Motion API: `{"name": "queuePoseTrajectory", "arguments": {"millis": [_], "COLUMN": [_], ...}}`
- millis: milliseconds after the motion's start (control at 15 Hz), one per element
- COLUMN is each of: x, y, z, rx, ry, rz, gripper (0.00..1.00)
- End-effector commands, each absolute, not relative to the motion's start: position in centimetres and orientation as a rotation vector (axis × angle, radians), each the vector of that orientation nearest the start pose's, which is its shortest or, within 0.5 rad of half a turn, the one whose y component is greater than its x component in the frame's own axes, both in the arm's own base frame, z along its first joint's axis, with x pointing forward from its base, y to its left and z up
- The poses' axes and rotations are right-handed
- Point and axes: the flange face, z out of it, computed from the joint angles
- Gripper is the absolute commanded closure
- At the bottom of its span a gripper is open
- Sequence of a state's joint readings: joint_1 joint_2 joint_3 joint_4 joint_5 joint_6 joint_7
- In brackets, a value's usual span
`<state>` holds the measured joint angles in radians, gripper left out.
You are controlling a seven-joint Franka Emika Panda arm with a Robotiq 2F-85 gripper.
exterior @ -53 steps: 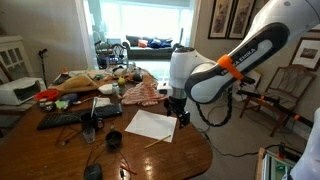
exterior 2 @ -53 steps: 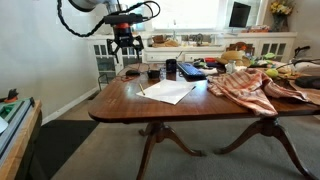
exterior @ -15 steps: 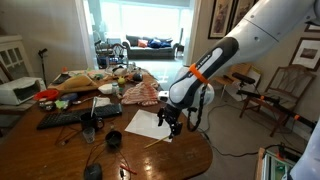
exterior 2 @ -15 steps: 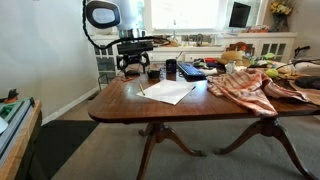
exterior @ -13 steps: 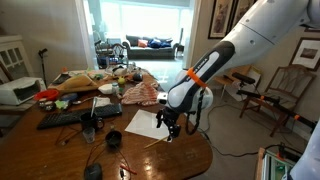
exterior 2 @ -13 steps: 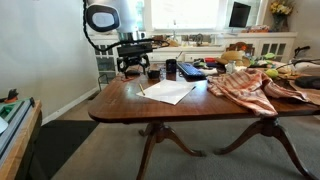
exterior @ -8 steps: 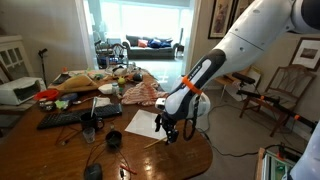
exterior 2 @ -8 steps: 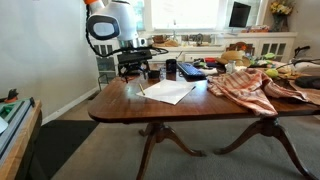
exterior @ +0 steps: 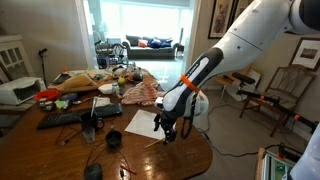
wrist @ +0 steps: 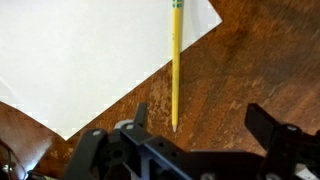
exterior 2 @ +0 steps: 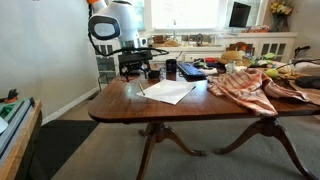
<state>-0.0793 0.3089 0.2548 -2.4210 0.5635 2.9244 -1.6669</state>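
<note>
The pencil's tip end (wrist: 175,106) is nearer one open finger, so my gripper will next go down and to the left in the wrist view, over the pencil's tip end.
My gripper (wrist: 205,122) hangs open just above the brown wooden table (wrist: 250,60), its two dark fingers (wrist: 140,117) spread wide with nothing between them. A yellow pencil (wrist: 176,65) with a green end lies on the table. Its tip points toward the gap and sits nearer the left finger, and its upper part rests on a white sheet of paper (wrist: 90,50). In both exterior views the gripper (exterior: 167,134) (exterior 2: 135,70) is low over the table beside the paper (exterior: 148,124) (exterior 2: 168,92). The pencil (exterior: 155,143) lies at the paper's corner.
A striped cloth (exterior: 140,93) (exterior 2: 245,85) is spread beyond the paper. A keyboard (exterior: 65,117), a dark cup (exterior: 113,141) and assorted clutter (exterior: 85,80) fill the far part of the table. A black mug (exterior 2: 171,69) stands behind the paper. Wooden chairs (exterior: 290,85) stand nearby.
The arm has come down and shifted slightly toward the pencil at the paper's corner. The jaws have stayed open, and paper and pencil have not moved.
</note>
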Motion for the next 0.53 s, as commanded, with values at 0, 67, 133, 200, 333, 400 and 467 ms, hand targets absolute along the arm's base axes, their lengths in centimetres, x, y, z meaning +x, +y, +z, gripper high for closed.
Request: {"name": "queuePoseTrajectory", "arguments": {"millis": [0, 67, 133, 200, 333, 400, 467], "x": [51.7, 52.0, 52.2, 52.4, 52.4, 52.4, 52.6], "y": [5.3, 4.9, 4.6, 4.2, 3.8, 3.6, 3.5], "z": [18.5, 18.0, 17.5, 17.1, 16.1, 15.7, 15.4], "rx": [-2.421, -2.414, -2.401, -2.385, -2.322, -2.297, -2.281], "ry": [-1.746, -1.737, -1.735, -1.735, -1.759, -1.777, -1.773], "rz": [-0.525, -0.533, -0.538, -0.539, -0.531, -0.534, -0.562], "gripper": [0.0, 0.0, 0.0, 0.0, 0.0, 0.0, 0.0]}}
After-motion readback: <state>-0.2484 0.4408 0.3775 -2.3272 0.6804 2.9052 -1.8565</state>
